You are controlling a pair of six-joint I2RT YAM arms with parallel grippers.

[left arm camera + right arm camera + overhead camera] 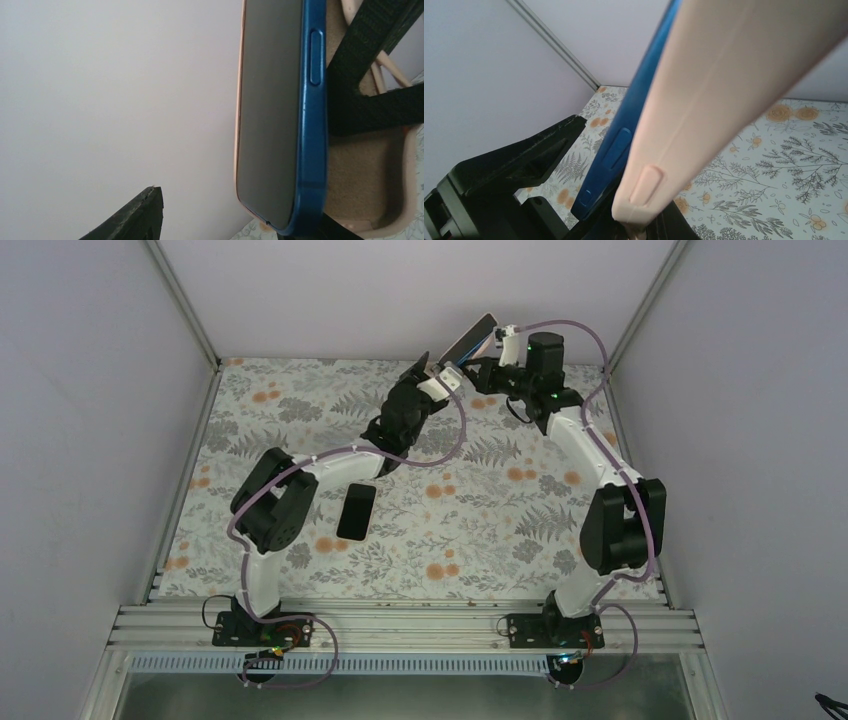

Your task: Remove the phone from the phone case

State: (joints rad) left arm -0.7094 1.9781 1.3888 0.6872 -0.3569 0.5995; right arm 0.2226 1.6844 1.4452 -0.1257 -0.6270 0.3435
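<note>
My right gripper needs to move back and down next and let go of the case on the clear floral table cover, since that clear spot is below it, closer to my base.
A blue phone [468, 340] with a dark screen [270, 110] is held up in the air at the back of the table. Its pale pink case [370, 190] is peeled away from one long side. In the right wrist view the case [724, 75] stands apart from the phone's blue edge [634, 120]. My right gripper [478, 358] is shut on the case's wall, with one finger [360, 55] inside the case. My left gripper [432, 368] is open around the phone's lower end. One fingertip [145, 210] stands clear of the screen, and the other is under the blue edge.
A black phone-shaped slab [356, 511] lies flat on the floral table cover [500, 530] beside the left arm's elbow. Grey walls and metal frame posts [185, 300] close in the back and sides. The left gripper's body [509, 165] is close beside the phone.
</note>
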